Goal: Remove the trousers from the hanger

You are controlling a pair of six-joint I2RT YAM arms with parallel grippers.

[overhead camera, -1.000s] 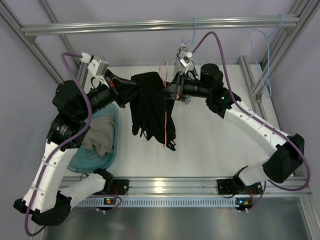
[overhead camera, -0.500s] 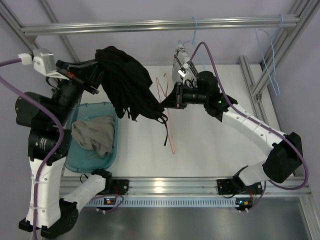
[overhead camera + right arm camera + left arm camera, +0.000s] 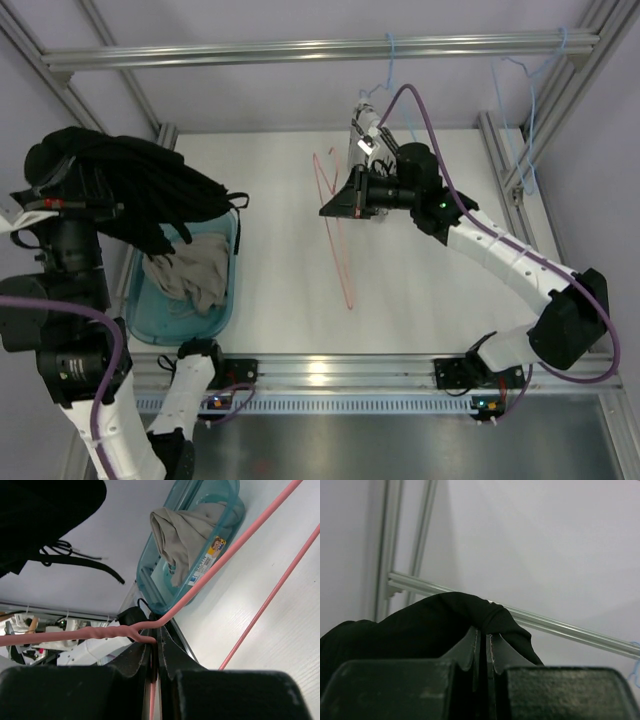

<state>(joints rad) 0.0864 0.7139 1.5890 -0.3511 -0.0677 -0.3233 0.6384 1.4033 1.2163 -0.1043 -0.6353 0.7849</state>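
My left gripper will next go down into the teal plastic bin, tipping downward, and let go of the trousers (image 3: pixel 140 195) there, because they hang clear of the bare pink-red hanger.
The black trousers (image 3: pixel 140 195) hang bunched from my raised left arm at the far left, above the bin, apart from the hanger. My left gripper (image 3: pixel 484 635) is shut on a fold of the trousers (image 3: pixel 420 625); from above the fabric hides its fingers. The pink-red wire hanger (image 3: pixel 340 250) is bare and slants down to the table at centre. My right gripper (image 3: pixel 330 205) is shut on it near the twisted neck, seen close in the right wrist view with the right gripper (image 3: pixel 159 645) clamping the hanger (image 3: pixel 225 555). The trousers (image 3: pixel 40 510) and drawstrings show at that view's top left.
A teal plastic bin (image 3: pixel 228 300) at the table's left holds a grey-beige cloth (image 3: pixel 190 275). Light blue wire hangers (image 3: pixel 390 60) (image 3: pixel 530 110) hang from the aluminium frame rail (image 3: pixel 300 48) at the back and right. Frame posts stand at the corners.
My left arm has swung up and to the left, pulling the trousers off the hanger and over the bin. The right gripper kept its hold; the hanger is now bare.
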